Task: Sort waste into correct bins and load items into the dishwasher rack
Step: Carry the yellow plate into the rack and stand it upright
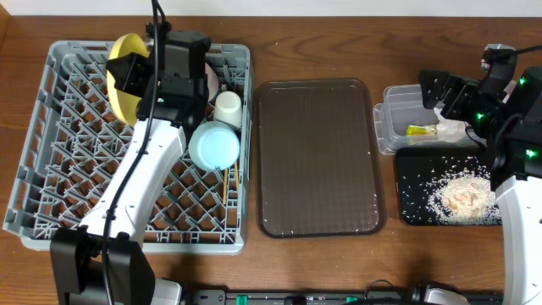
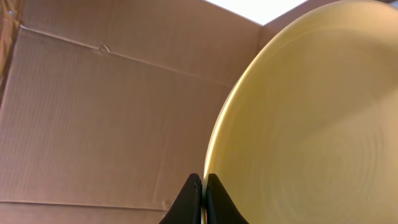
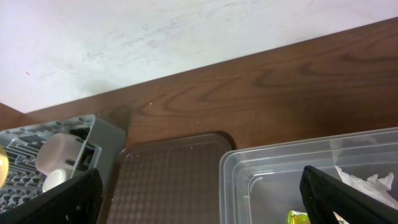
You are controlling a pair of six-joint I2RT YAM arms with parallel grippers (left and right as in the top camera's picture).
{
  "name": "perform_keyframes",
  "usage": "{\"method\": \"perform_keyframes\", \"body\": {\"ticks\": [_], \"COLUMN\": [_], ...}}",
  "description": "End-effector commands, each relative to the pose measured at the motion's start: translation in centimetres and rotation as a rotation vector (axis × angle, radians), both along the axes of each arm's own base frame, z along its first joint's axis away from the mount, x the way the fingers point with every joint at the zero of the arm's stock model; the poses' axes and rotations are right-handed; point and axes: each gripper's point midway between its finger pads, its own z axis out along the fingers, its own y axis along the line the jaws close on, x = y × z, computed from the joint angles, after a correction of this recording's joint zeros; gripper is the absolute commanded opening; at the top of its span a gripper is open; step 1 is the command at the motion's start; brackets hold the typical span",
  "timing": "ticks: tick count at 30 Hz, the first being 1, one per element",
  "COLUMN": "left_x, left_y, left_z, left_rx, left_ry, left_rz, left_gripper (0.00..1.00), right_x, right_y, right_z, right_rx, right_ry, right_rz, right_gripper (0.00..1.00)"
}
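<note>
My left gripper first moves back toward the light-blue bowl and down next, to get the plate into the empty slots beside that bowl.
The round yellow plate [image 1: 121, 80] stands on edge over the back of the grey dishwasher rack [image 1: 51, 144]. My left gripper [image 1: 135, 76] is shut on the plate's rim, and in the left wrist view the plate [image 2: 311, 124] fills the right side with that gripper [image 2: 204, 180] pinching its edge. A light-blue bowl [image 1: 213, 146], a white cup [image 1: 227, 108] and thin chopsticks [image 1: 227, 182] lie in the rack. My right gripper [image 1: 440, 93] hangs open over the clear tub [image 1: 391, 127], which holds the wrapper [image 1: 419, 130] and napkin [image 1: 453, 129]. Rice [image 1: 461, 196] lies in the black tray [image 1: 415, 186].
A large brown serving tray [image 1: 318, 157] lies between the rack and the bins. The right wrist view shows the tub's rim [image 3: 298, 146], the wrapper [image 3: 297, 217], the napkin [image 3: 367, 183], the brown tray [image 3: 168, 180] and the rack's corner [image 3: 93, 127]. Cardboard stands behind the plate.
</note>
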Motion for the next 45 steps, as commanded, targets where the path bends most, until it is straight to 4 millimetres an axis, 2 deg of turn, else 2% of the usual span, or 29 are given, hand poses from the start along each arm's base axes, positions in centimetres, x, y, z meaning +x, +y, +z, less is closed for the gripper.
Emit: {"method": "perform_keyframes", "body": {"ticks": [1,5,17,23,29,33,35,39,42,45], "left_x": [-0.1,-0.1,-0.5,-1.0,-1.9,-2.1,-2.1,-2.2,-2.5,-2.6], "left_y": [0.1,-0.4,-3.0,-3.2,-4.0,-5.6,-7.0,-10.3,-12.1,-13.1], "left_z": [-0.2,-1.6,-3.8,-5.2,-8.2,-9.6,-10.3,-12.0,-12.8,-13.0], "left_rx": [0.025,0.001,-0.005,-0.019,-0.178,-0.294,-0.341,-0.426,-0.466,-0.496], "left_ry": [0.041,0.042,0.071,0.073,0.012,-0.033,-0.013,0.071,0.108,0.097], "left_rz": [-0.005,-0.021,-0.076,-0.073,-0.067,-0.079,-0.119,-0.218,-0.268,-0.282], "left_gripper": [0.06,0.06,0.06,0.06,0.07,0.07,0.07,0.17,0.44,0.53], "right_x": [-0.1,-0.1,-0.1,-0.1,-0.1,-0.1,-0.1,-0.1,-0.1,-0.1], "right_y": [0.0,0.0,0.0,0.0,0.0,0.0,0.0,0.0,0.0,0.0], "right_z": [0.1,0.1,0.1,0.1,0.1,0.1,0.1,0.1,0.1,0.1], "right_rx": [-0.005,-0.005,-0.005,-0.005,-0.005,-0.005,-0.005,-0.005,-0.005,-0.005], "right_ry": [-0.006,-0.006,-0.006,-0.006,-0.006,-0.006,-0.006,-0.006,-0.006,-0.006], "right_rz": [0.01,0.01,0.01,0.01,0.01,0.01,0.01,0.01,0.01,0.01], "right_gripper": [0.99,0.99,0.99,0.99,0.99,0.99,0.99,0.99,0.99,0.99]}}
